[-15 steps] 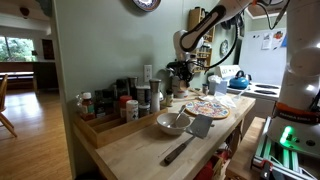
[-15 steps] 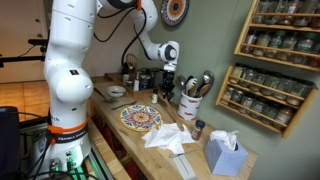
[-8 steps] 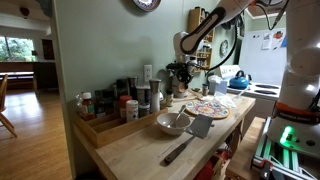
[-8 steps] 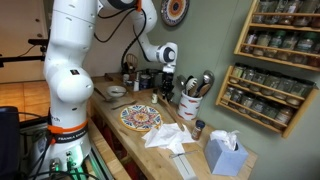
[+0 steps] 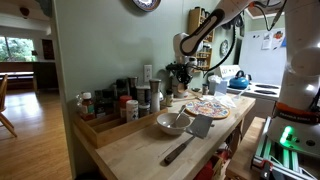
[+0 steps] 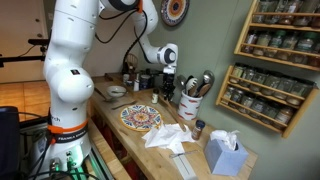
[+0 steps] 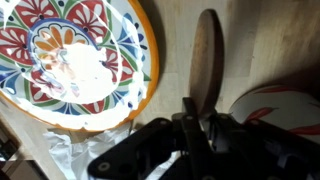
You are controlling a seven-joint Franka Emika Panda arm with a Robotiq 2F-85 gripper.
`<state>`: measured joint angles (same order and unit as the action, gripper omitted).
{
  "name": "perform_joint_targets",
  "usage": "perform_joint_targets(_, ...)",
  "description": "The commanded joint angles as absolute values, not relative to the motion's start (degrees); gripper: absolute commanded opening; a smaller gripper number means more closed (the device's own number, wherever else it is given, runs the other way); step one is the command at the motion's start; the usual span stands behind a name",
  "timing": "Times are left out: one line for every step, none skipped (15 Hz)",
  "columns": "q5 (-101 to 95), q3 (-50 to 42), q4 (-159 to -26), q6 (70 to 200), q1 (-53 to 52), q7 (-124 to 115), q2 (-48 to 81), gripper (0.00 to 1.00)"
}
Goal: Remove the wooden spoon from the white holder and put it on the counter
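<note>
The bare counter between the plate and the white holder is clear below my gripper, so next it needs to lower to that spot and release the spoon's handle.
In the wrist view my gripper (image 7: 190,125) is shut on the handle of the wooden spoon (image 7: 207,60). The spoon's bowl points away from me over the bare wooden counter (image 7: 265,40). It lies between the patterned plate (image 7: 70,50) and the white holder (image 7: 285,110). In an exterior view the gripper (image 6: 166,92) hangs low over the counter just beside the white holder (image 6: 189,106), which still holds other utensils. It also shows in the other exterior view (image 5: 180,75); the spoon can be seen there between the plate and the white holder.
Crumpled white cloths (image 6: 165,135) and a tissue box (image 6: 225,155) lie past the plate (image 6: 140,118). Spice racks (image 6: 265,70) hang on the wall. A bowl (image 5: 172,123), a spatula (image 5: 190,135) and a tray of jars (image 5: 120,100) sit along the counter.
</note>
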<state>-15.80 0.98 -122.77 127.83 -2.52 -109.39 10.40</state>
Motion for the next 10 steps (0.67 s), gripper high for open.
perform_joint_targets(-20.1,-1.2,-122.9,131.2,-4.0,-114.7,13.3,0.03)
perform_joint_targets(-20.7,-1.5,-122.9,131.7,-4.2,-115.7,13.9,0.03)
perform_joint_targets(-21.0,-1.6,-122.9,131.9,-4.4,-116.3,14.5,0.03)
perform_joint_targets(-21.2,-1.8,-122.8,132.2,-4.7,-116.8,15.2,0.03)
perform_joint_targets(-21.1,-1.9,-122.7,132.5,-4.9,-116.9,15.9,0.03)
perform_joint_targets(-21.0,-2.0,-122.7,132.9,-5.2,-116.9,16.5,0.03)
perform_joint_targets(-20.9,-2.0,-122.5,133.1,-5.4,-116.8,17.2,0.03)
perform_joint_targets(-20.8,-2.1,-122.4,133.3,-5.7,-116.7,17.8,0.03)
perform_joint_targets(-20.7,-2.2,-122.3,133.5,-5.9,-116.6,18.4,0.03)
perform_joint_targets(-20.6,-2.4,-122.2,133.6,-6.2,-116.4,18.9,0.03)
